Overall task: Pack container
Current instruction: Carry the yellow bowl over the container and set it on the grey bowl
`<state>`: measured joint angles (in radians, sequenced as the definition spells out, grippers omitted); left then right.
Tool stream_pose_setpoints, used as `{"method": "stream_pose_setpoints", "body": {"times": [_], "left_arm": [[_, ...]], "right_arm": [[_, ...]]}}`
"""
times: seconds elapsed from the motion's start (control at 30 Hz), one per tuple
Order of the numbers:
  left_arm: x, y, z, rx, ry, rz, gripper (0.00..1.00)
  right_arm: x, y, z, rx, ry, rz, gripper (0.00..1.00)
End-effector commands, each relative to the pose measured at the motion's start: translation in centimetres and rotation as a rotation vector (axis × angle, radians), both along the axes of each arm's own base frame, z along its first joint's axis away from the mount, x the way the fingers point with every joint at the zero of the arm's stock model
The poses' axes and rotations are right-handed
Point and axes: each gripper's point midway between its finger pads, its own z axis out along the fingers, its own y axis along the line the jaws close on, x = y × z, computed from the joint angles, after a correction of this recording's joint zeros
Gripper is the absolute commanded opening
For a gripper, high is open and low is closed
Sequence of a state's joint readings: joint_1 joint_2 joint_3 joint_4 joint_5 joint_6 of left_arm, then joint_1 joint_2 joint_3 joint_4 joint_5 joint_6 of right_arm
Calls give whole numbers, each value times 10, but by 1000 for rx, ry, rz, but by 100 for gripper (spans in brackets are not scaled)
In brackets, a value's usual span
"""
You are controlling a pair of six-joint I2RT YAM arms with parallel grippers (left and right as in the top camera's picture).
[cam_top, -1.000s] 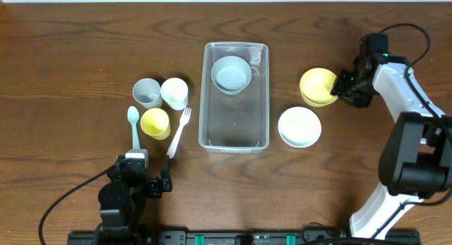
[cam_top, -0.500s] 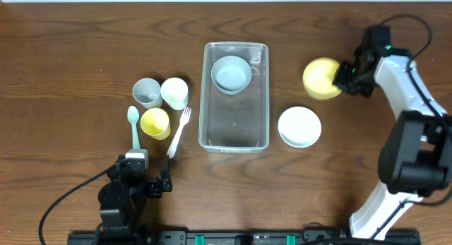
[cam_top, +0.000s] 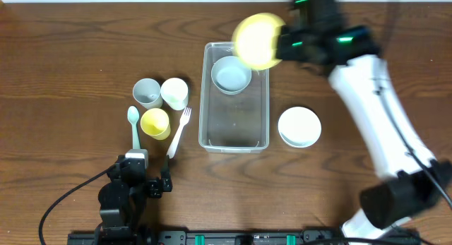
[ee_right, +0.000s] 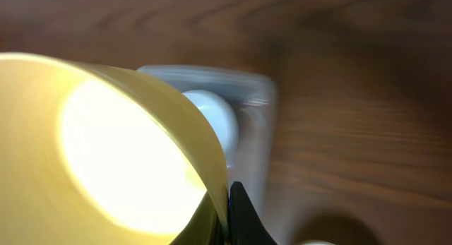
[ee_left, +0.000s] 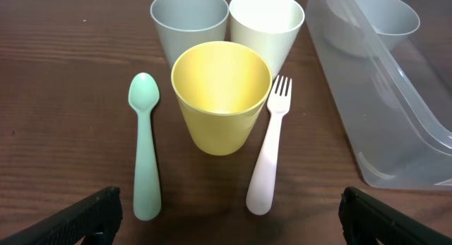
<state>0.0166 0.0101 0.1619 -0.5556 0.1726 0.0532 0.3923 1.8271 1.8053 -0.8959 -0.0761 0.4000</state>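
The robot's right hand is to move across next, lower the yellow bowl point(cam_top: 258, 41) into the grey-blue bowl point(cam_top: 231, 74) and let go, because the grey-blue bowl is below it and to the left in the overhead view.
The clear container point(cam_top: 235, 135) lies mid-table with a grey-blue bowl point(cam_top: 231, 74) in its far end. My right gripper point(cam_top: 281, 45) is shut on the rim of a yellow bowl point(cam_top: 258, 41) and holds it in the air above the container's far right corner. The right wrist view shows the yellow bowl point(ee_right: 120, 146) pinched in the jaws point(ee_right: 227, 215), with the container point(ee_right: 247, 111) below. My left gripper point(ee_left: 226, 217) is open and empty near the front edge, in front of a yellow cup point(ee_left: 220, 97), a mint spoon point(ee_left: 145, 146) and a pink fork point(ee_left: 270, 146).
A white bowl point(cam_top: 299, 126) sits right of the container. A grey cup point(cam_top: 147, 93), a white cup point(cam_top: 174, 93), the yellow cup point(cam_top: 155, 123), the spoon point(cam_top: 133, 126) and the fork point(cam_top: 179, 130) stand left of it.
My right gripper lifted the yellow bowl off the table at the right and carried it left, to above the container's far right corner. The left arm has not moved.
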Motion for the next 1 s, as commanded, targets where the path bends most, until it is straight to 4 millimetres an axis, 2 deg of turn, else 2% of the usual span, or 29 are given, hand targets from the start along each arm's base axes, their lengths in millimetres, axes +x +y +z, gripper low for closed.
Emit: {"method": "stream_pose_setpoints", "body": {"times": [0.0,0.07,0.17,0.27,0.43,0.47,0.5,0.57,0.6,0.63,0.7,0.77,0.87,0.93,0.97], "left_arm": [[0,1,-4,13,2,-1,98],[0,1,-4,13,2,-1,98],[0,1,-4,13,2,-1,98],[0,1,-4,13,2,-1,98],[0,1,-4,13,2,-1,98],[0,1,-4,13,2,-1,98],[0,1,-4,13,2,-1,98],[0,1,-4,13,2,-1,98],[0,1,-4,13,2,-1,98],[0,1,-4,13,2,-1,98],[0,1,-4,13,2,-1,98],[0,1,-4,13,2,-1,98],[0,1,-4,13,2,-1,98],[0,1,-4,13,2,-1,98],[0,1,-4,13,2,-1,98]], "right_arm": [[8,20,-58,-43,93,-54,1],[19,24,-87,-67,118,-117,1],[35,27,-121,-67,133,-138,1],[44,28,-148,-49,166,-135,1],[47,26,-164,-57,184,-139,1],[46,28,-164,-57,183,-125,4],[45,32,-163,-53,180,-93,13],[44,46,-150,-22,160,1,29],[44,52,-139,-5,142,46,33],[43,58,-125,8,116,88,37],[44,56,-91,4,60,89,42],[43,46,-55,-18,6,57,47],[35,11,4,-65,-72,-28,53],[26,-21,30,-102,-97,-94,52],[21,-35,38,-115,-94,-121,52]]}}
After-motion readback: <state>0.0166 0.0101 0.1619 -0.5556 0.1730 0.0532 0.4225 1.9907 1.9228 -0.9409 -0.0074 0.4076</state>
